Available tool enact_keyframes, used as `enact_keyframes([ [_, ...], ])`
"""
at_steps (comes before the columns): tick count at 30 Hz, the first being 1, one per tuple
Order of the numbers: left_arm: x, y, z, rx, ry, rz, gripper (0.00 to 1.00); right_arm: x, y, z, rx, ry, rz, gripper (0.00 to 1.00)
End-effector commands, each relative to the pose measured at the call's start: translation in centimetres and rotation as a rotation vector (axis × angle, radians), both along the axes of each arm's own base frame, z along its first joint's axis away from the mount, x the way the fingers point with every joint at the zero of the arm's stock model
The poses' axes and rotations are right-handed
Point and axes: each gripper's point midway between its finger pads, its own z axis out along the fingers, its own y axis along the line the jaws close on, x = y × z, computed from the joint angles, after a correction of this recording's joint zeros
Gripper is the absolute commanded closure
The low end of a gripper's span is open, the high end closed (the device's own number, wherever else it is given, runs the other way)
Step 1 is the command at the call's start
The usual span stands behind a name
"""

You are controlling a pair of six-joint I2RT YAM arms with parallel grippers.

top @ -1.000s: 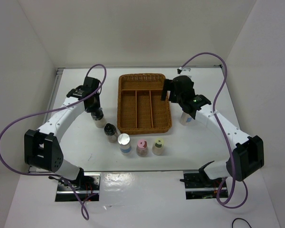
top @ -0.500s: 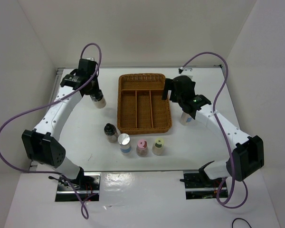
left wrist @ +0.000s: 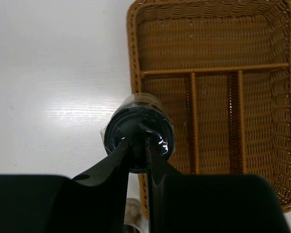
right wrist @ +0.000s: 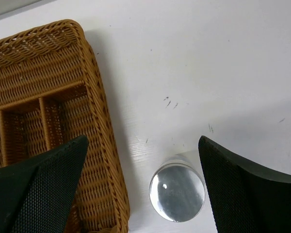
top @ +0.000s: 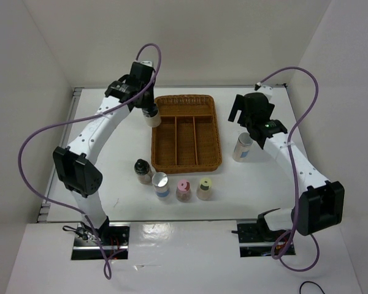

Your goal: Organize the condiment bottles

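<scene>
The adjoining long section (top: 165,141) (left wrist: 179,127) is still empty, so the left gripper should move past the tray's rim next, toward the right in the top view, and go down into that section.
My left gripper (top: 147,109) is shut on the black cap of a pale condiment bottle (top: 151,118) and holds it in the air over the left rim of the brown wicker tray (top: 187,98). The left wrist view shows that cap (left wrist: 136,127) pinched between the jaws of that gripper (left wrist: 138,151). At the tray's right side my right gripper (top: 240,115) is open above the table. A silver-capped bottle (top: 241,147) stands there, and its cap (right wrist: 177,194) lies low between the spread fingers (right wrist: 237,194). In front of the tray stand black-capped (top: 141,167), silver-capped (top: 161,181), pink-capped (top: 183,187) and yellow-green-capped (top: 204,185) bottles.
The tray has one wide rear compartment (left wrist: 208,46) and three long ones in front, all with nothing in them. Its right rim (right wrist: 99,121) runs close beside the silver-capped bottle. White walls enclose the table on three sides. Purple cables loop off both arms.
The left arm has carried the black-capped bottle from the table's left side back and rightward to the tray's left rim. The right gripper has shifted right, off the tray, still open.
</scene>
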Motion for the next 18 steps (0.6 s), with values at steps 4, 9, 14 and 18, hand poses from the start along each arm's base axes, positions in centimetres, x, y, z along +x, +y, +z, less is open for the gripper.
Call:
enact_keyframes([
  [4,2.3,-4.5,1.8,-0.018,-0.081,-0.084,0.98,-0.3,-1.6,1.8,-0.034,-0.018,-0.019,0.01],
  [9,3.2,-6.1,-0.7,0.002,-0.036,-0.116,0.98,-1.9,-2.1,0.9,-0.024,0.031,-0.029,0.01],
  [14,3.7,-6.0,-2.2,0.027,-0.011,-0.102,0.98,-3.0,-2.2,0.5,0.003,0.034,-0.030,0.01],
  [18,3.9,-5.9,-3.0,0.037,-0.004,-0.095,0.97,-3.6,-2.3,-0.1,0.024,0.060,-0.031,0.01],
])
